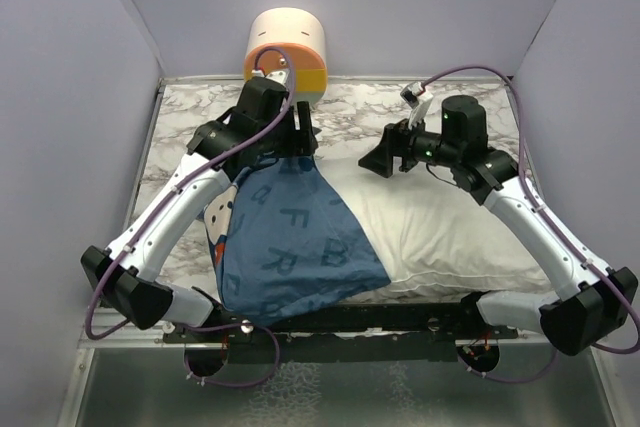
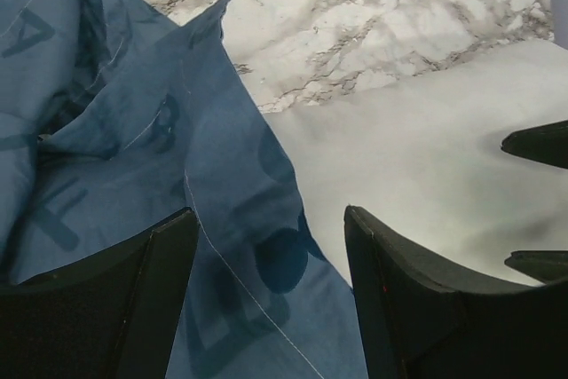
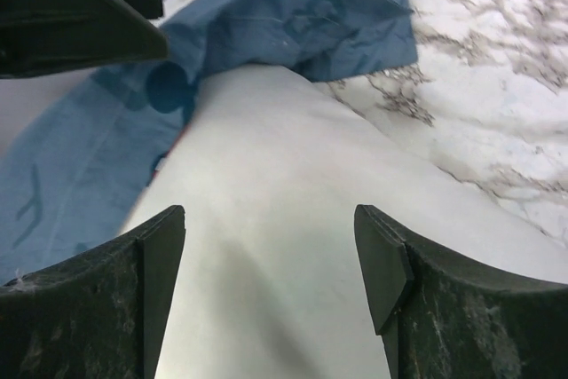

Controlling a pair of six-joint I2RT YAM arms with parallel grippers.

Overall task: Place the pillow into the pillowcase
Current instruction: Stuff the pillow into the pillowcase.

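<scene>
The pillowcase's edge is beside the bare pillow, near the pillowcase's back corner. My left gripper will go down to it next.
The white pillow lies across the middle and right of the marble table. The blue lettered pillowcase is drawn over its left end and bunched at the back left. My left gripper hovers open over the case's back edge. In the left wrist view the left gripper has blue pillowcase below the gap and nothing pinched, with the pillow to the right. My right gripper stands open above the pillow's back edge. In the right wrist view the right gripper has bare pillow under it, the pillowcase beyond.
A cream-and-orange cylinder stands at the back wall behind the left arm. Marble tabletop shows behind the pillow. Lavender walls close in on the left, right and back. A cartoon face print shows at the case's left edge.
</scene>
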